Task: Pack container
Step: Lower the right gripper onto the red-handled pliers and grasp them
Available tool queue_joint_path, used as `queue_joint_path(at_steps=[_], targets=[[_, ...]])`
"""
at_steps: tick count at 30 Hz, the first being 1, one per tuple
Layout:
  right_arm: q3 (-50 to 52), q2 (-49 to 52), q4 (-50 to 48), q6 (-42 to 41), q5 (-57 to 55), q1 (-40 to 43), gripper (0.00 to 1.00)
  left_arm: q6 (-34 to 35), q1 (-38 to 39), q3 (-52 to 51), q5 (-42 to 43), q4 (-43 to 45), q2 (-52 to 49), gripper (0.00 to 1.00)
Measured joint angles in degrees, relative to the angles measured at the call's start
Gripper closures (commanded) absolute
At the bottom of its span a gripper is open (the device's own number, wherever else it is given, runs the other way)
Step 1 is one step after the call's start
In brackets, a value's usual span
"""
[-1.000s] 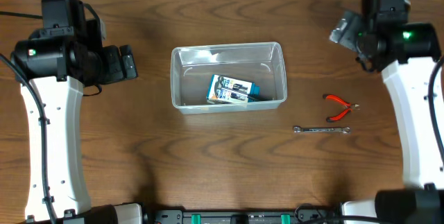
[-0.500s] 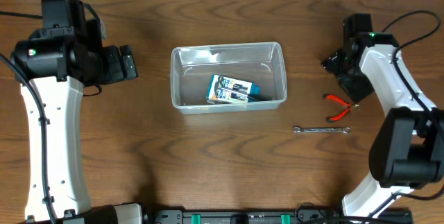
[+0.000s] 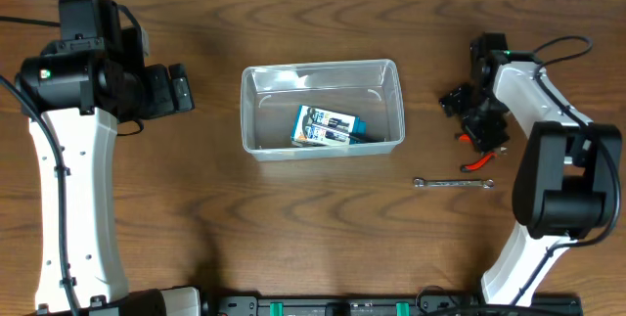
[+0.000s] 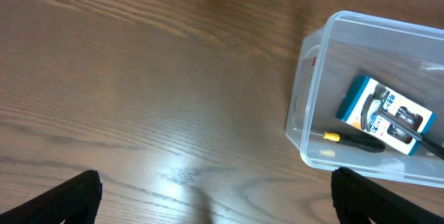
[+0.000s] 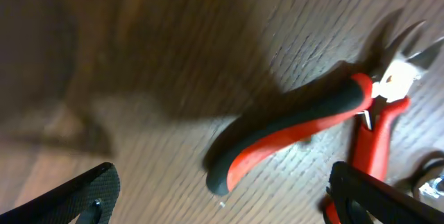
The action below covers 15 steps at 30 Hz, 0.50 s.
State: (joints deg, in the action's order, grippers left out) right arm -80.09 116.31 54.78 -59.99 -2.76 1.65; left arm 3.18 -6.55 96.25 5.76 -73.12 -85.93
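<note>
To get the rounded end of the red-and-black pliers handle, my right gripper should lower the last bit first.
The clear plastic container [image 3: 323,106] stands in the middle of the table and holds a blue-and-white package [image 3: 326,127] and a yellow-tipped tool [image 4: 350,141]. It also shows in the left wrist view [image 4: 305,106]. Red-handled pliers [image 3: 476,162] lie to its right, partly hidden under my right arm; a steel wrench [image 3: 453,183] lies just below them. My right gripper [image 5: 222,189] is open, low over the table, with a pliers handle [image 5: 291,130] between its fingers. My left gripper [image 3: 176,89] is open and empty, left of the container.
The dark wood table [image 3: 323,228] runs to a white edge at the back. The right arm's cable [image 3: 567,47] loops above the right gripper.
My right arm has swung down from the back right corner and lowered its gripper onto the pliers. The left arm and the container have not moved.
</note>
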Motion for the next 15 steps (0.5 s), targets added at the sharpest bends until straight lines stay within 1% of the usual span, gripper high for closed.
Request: queue_joint_path(at_steps=[3, 8, 10, 15], targets=[[0.02, 0.96, 0.02, -0.66, 0.42, 0.00, 0.01, 0.00, 0.00, 0.00, 0.00, 0.00, 0.00, 0.02], [0.02, 1.42, 0.02, -2.93, 0.85, 0.04, 0.12, 0.00, 0.00, 0.00, 0.00, -0.31, 0.00, 0.02], [0.02, 1.42, 0.02, -4.17, 0.87, 0.04, 0.18, 0.00, 0.00, 0.00, 0.00, -0.52, 0.00, 0.02], [0.02, 1.42, 0.00, -6.99, 0.85, 0.07, 0.21, 0.00, 0.00, 0.00, 0.00, -1.29, 0.00, 0.02]])
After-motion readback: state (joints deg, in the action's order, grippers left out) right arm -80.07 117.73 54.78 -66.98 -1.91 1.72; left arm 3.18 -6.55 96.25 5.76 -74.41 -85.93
